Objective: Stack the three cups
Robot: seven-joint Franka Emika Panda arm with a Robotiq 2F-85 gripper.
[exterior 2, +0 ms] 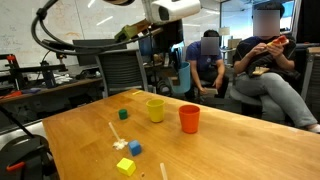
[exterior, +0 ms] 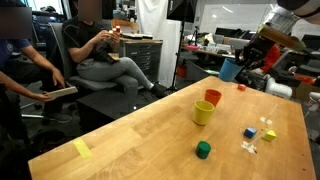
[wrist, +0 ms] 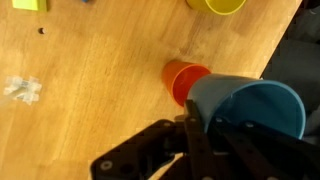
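My gripper needs to go down while moving over the red-orange cup's opening [exterior: 213, 93] and let go of the blue cup [exterior: 229, 68] there, because the blue cup is still high and off-center.
The yellow cup [exterior: 203, 112] and the red-orange cup [exterior: 212, 97] stand upright next to each other on the wooden table [exterior: 130, 135]; both also show in an exterior view, yellow [exterior 2: 155, 109] and red-orange [exterior 2: 189, 119]. My gripper [exterior: 243, 64] is shut on the blue cup [exterior: 229, 68] and holds it in the air above and beyond the red-orange cup. In the wrist view the blue cup [wrist: 245, 105] is tilted between the fingers [wrist: 200, 122], with the red-orange cup [wrist: 180, 78] on the table below it and the yellow cup [wrist: 218, 5] at the top edge.
A green cylinder [exterior: 203, 150] [exterior 2: 123, 114], a small blue block [exterior: 249, 132] [exterior 2: 134, 148] and a small yellow block [exterior: 269, 134] [exterior 2: 126, 166] lie on the table. A clear scrap [wrist: 22, 88] lies nearby. People sit on chairs [exterior: 110, 60] beyond the table.
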